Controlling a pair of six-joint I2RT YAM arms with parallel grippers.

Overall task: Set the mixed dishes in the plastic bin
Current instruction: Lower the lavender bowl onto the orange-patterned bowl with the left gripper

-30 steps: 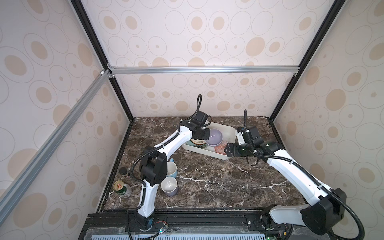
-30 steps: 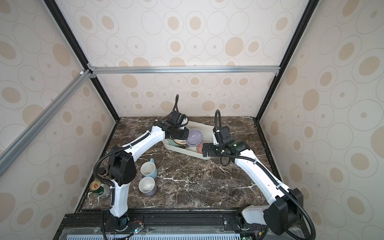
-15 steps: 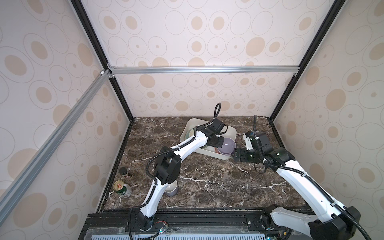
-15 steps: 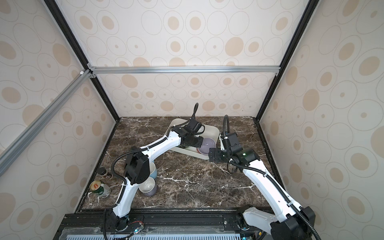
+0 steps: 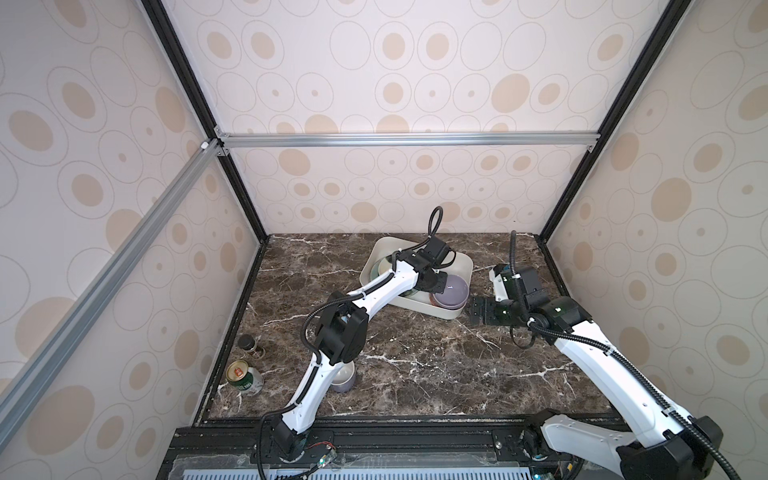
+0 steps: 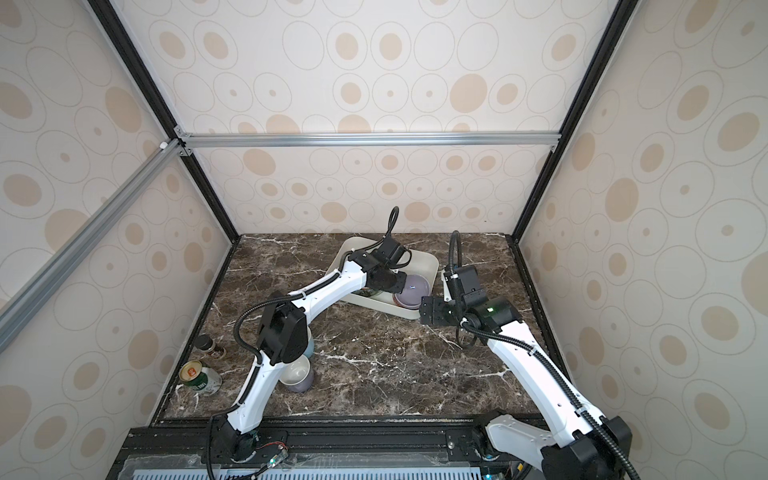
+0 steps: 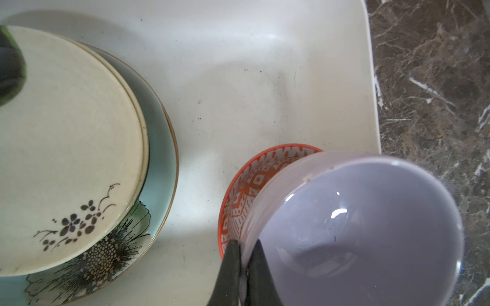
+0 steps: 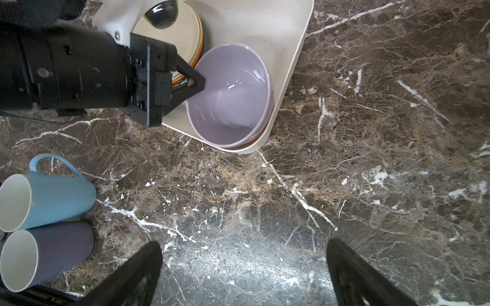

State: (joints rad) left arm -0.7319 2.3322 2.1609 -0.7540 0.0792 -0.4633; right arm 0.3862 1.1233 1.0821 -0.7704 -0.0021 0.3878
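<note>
My left gripper is above the orange-patterned bowl, so next it will move down until the lavender bowl sits in that bowl, and then it will let go of the lavender bowl's rim.
The plastic bin [image 5: 459,266] [image 6: 428,266] stands at the back of the marble table. In it a black-and-cream plate [image 7: 66,145] lies on a teal flower-painted plate [image 7: 160,159]. My left gripper [image 7: 245,251] [image 5: 434,284] is shut on the rim of a bowl [image 7: 358,225] [image 8: 230,95] with a lavender inside, which is tilted in the bin's near right corner. Orange pattern [image 7: 238,190] shows beside it; I cannot tell whether this is its own wall or another bowl beneath. My right gripper [image 8: 244,265] [image 5: 473,318] hangs open over bare marble beside that corner. A light-blue mug [image 8: 53,196] and a lavender-grey mug [image 8: 53,251] [image 5: 345,376] stand at the front left.
A green drink can [image 5: 245,376] stands by the left wall, and a small dark jar [image 5: 251,345] stands behind it. My left arm's elbow [image 5: 340,328] hangs over the mugs. Patterned walls enclose the table on three sides.
My left gripper moved right across the bin towards its near right corner, and the lavender bowl moved with it. My right gripper drew back to the right, off the bin's edge.
</note>
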